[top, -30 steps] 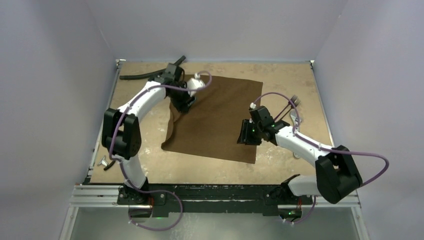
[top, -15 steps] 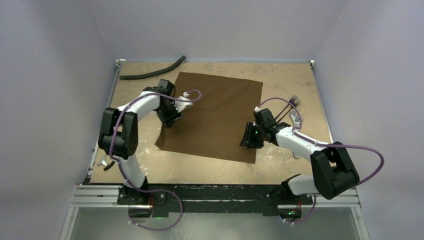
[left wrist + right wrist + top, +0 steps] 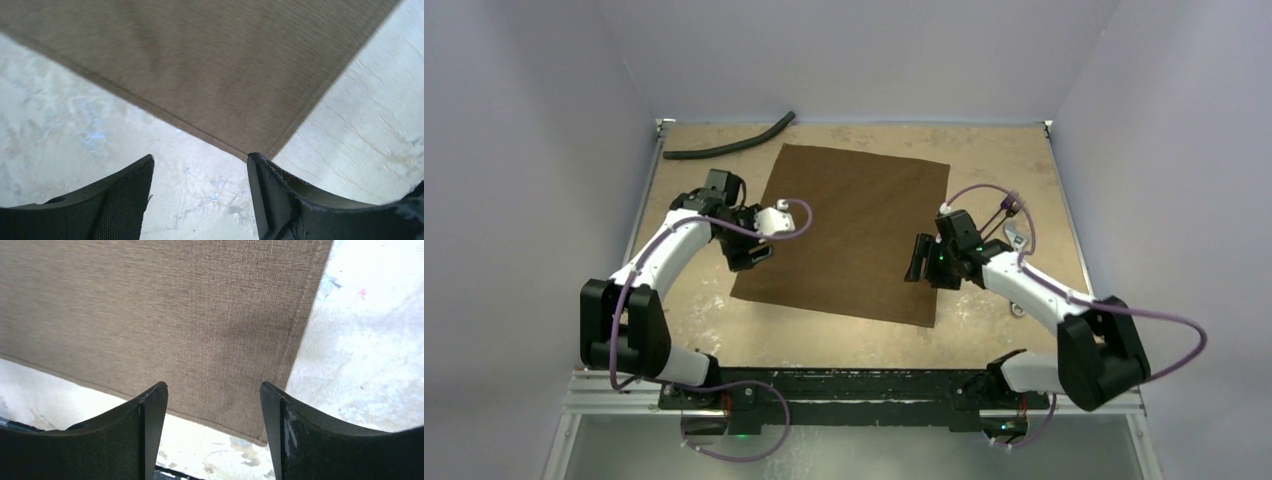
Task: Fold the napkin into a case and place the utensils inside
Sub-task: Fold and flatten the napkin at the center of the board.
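Observation:
My left gripper lowers and draws back to the napkin's near corner [image 3: 736, 294] [image 3: 265, 150] next, which lies below and back of it, because its fingers straddle bare table.
The brown napkin [image 3: 849, 235] lies spread flat in the middle of the table. My left gripper [image 3: 749, 255] hangs open at its left edge near the front-left corner. In the left wrist view the napkin [image 3: 200, 65] ends in a corner just ahead of my gripper [image 3: 200, 157], with bare table between the fingers. My right gripper [image 3: 916, 262] is open over the napkin's right edge. The right wrist view shows the cloth [image 3: 175, 315] and its front-right corner between and below my gripper [image 3: 212, 385]. The utensils [image 3: 1011, 200] lie right of the napkin, partly hidden by the right arm and cable.
A long black curved hose [image 3: 724, 147] lies at the back left of the table [image 3: 1004, 150]. Walls close the table in on three sides. The left arm's elbow [image 3: 624, 320] stands over the front-left corner.
The napkin's left side was bunched up under the left gripper; it now lies flat. The left gripper has moved toward the front left. Both grippers have opened wider.

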`<state>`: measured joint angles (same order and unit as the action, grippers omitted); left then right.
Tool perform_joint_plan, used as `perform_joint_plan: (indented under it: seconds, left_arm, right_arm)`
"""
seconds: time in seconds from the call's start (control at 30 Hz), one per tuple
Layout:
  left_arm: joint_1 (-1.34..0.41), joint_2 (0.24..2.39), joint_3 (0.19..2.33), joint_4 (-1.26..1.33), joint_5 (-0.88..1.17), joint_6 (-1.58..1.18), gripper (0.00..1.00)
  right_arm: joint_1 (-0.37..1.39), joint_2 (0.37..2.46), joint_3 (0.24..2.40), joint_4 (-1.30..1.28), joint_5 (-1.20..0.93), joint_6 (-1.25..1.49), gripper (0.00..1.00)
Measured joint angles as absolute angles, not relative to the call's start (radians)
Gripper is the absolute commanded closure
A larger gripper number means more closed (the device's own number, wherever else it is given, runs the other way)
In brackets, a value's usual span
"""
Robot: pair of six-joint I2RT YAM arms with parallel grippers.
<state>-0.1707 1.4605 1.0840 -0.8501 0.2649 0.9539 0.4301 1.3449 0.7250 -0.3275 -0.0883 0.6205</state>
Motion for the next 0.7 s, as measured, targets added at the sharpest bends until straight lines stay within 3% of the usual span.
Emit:
perform_joint_plan:
  seconds: [0.27, 0.57, 0.7]
  left_arm:
    - [-0.217, 1.446, 0.894, -0.881, 0.263, 1.192, 0.35]
    - [-0.216, 1.446, 0.802, -0.775, 0.185, 1.229, 0.34]
    - [-0.203, 1.456, 0.802, -0.749, 0.177, 1.236, 0.30]
  right_arm:
    - [0.445, 1.124, 0.664, -0.430, -0.044, 0.683, 0.25]
    - [0.567, 1.110, 0.590, -0.492, -0.012, 0.791, 0.25]
    - [0.623, 1.154, 0.552, -0.481, 0.020, 0.834, 0.30]
